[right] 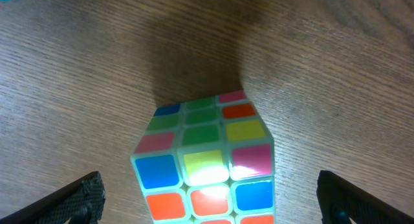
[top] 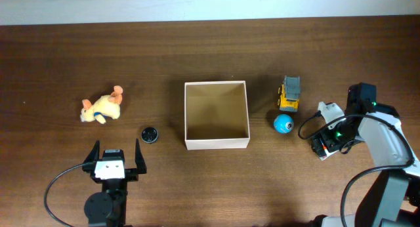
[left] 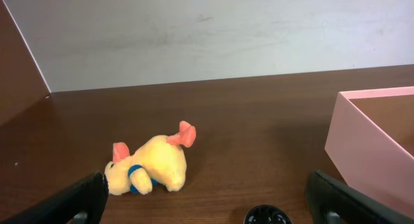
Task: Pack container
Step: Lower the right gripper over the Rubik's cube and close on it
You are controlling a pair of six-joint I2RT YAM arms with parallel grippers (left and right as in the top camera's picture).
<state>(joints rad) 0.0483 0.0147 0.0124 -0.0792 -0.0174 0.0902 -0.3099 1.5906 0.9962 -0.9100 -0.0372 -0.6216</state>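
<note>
The puzzle cube (top: 326,150) (right: 206,164) is next for my right gripper, which will come down over it and close its fingers on opposite sides.
The container (top: 217,143) is a square open box with white walls and a tan inside, empty, at the table's middle; its left wall shows in the left wrist view (left: 370,145). My right gripper (top: 325,138) is open and points down over a multicoloured puzzle cube (right: 206,160), which lies on the table between its fingers (right: 210,197), untouched. My left gripper (top: 117,151) is open and empty near the front edge. A yellow plush dog (top: 102,109) lies ahead of it (left: 152,166). A small black round thing (top: 150,134) sits closer (left: 266,215).
A yellow toy truck (top: 289,94) and a blue ball (top: 283,124) lie just right of the container, between it and my right gripper. A pale wall runs along the table's far edge (left: 207,36).
</note>
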